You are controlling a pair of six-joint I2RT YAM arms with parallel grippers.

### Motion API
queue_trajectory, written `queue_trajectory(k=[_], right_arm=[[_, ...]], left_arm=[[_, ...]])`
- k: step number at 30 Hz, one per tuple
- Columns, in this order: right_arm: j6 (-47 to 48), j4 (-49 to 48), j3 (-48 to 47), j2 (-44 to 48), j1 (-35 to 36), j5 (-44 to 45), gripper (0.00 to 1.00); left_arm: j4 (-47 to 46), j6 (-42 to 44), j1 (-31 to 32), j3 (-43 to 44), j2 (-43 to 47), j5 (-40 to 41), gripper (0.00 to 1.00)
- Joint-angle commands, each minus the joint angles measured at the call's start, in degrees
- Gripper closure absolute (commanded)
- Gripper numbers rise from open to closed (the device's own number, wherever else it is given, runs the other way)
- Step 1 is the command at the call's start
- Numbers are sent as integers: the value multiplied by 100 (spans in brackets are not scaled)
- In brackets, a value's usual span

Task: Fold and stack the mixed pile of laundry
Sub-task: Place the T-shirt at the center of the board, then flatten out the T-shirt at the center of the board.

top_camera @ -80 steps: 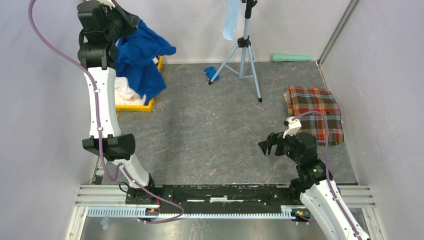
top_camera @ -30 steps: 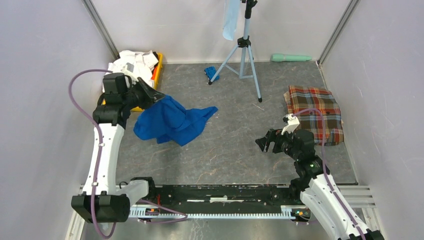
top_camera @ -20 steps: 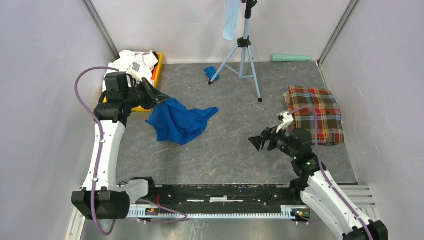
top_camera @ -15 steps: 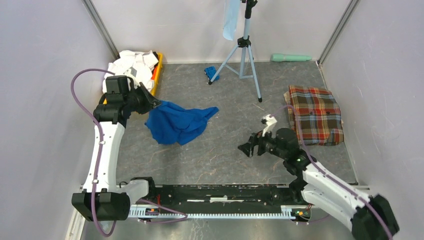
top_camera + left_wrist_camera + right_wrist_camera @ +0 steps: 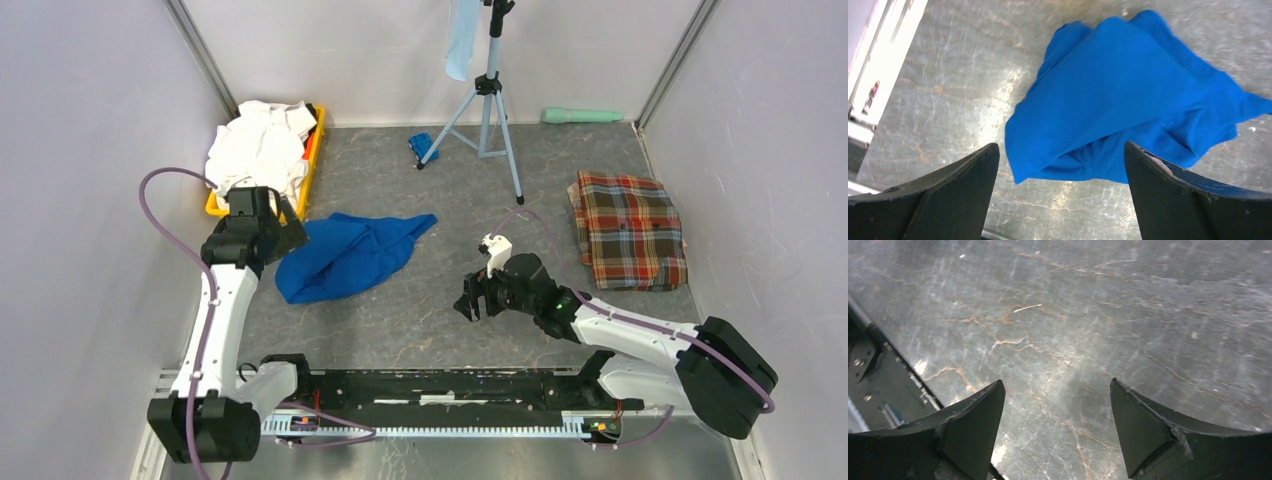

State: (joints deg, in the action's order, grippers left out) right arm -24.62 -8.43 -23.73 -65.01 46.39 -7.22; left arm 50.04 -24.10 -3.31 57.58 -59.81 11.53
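I will next move my left gripper down and across onto the T-shirt's near edge by the T-shirt's narrow end, because that lies below my gripper, to its right in the top view.
The royal-blue T-shirt lies crumpled on the grey table, left of centre, and nothing holds it. My left gripper hovers at its left edge, open and empty. In the left wrist view the shirt spreads out beyond the open gripper. White shirts are heaped in a yellow bin at the back left. A folded red-green plaid cloth lies at the right. My right gripper is open over bare table near the middle, its own view showing the gripper with nothing between its fingers.
A tripod stands at the back centre with a pale-blue cloth hanging from it. A small bright-blue object sits by its foot. A green cylinder lies along the back wall. The black rail runs along the near edge.
The left gripper opened and let go of the blue T-shirt, which settled flatter on the table, and the arm drew back. The right arm swung left from beside the plaid cloth toward the table's middle.
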Motion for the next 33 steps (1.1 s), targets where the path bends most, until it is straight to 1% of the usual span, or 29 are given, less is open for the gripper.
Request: queue_trajectory(k=[1,3,7,8,12,16,22,28,29,30,31,32,33], right_arm=[[-75,247,-72,259,17,1200,16],[-221,543,-77,446,12,1697,15],[-381,989,40,884,10,2328,14],[-424,1136,65,1025,10,2482,14],[-459,1407,323,1537,10,2788,12],[-449,1672,470,1844,1,2871,11],[-451,1816,622,2030,6,2859,11],[-466,1791,659,2029,1,2817,11],[-460,1783,651,2019,-1,2808,11],[-453,1788,637,2001,0,2799,11],[-452,1795,624,1991,1,2790,11],[-439,1788,611,1985,1,2789,11],[-434,1792,599,1977,1,2789,11]], left_arm=[[-408,78,974,197,202,555,0],[-325,31,1670,323,-189,931,2],[-285,-294,2873,504,-905,1213,20],[-235,-466,3070,561,-1127,1321,24],[-355,-624,3746,690,-1941,1372,33],[-546,-453,4066,886,-2686,1427,34],[-647,-311,4119,1114,-3275,1559,40],[-775,-247,4119,1113,-3712,1613,53],[-777,-238,4119,1134,-3769,1628,61],[-783,-192,4119,1162,-3812,1640,77],[-718,-190,4120,1205,-3813,1686,95],[-597,-250,4126,1263,-3768,1753,98],[-455,-277,4143,1331,-3636,1807,98]])
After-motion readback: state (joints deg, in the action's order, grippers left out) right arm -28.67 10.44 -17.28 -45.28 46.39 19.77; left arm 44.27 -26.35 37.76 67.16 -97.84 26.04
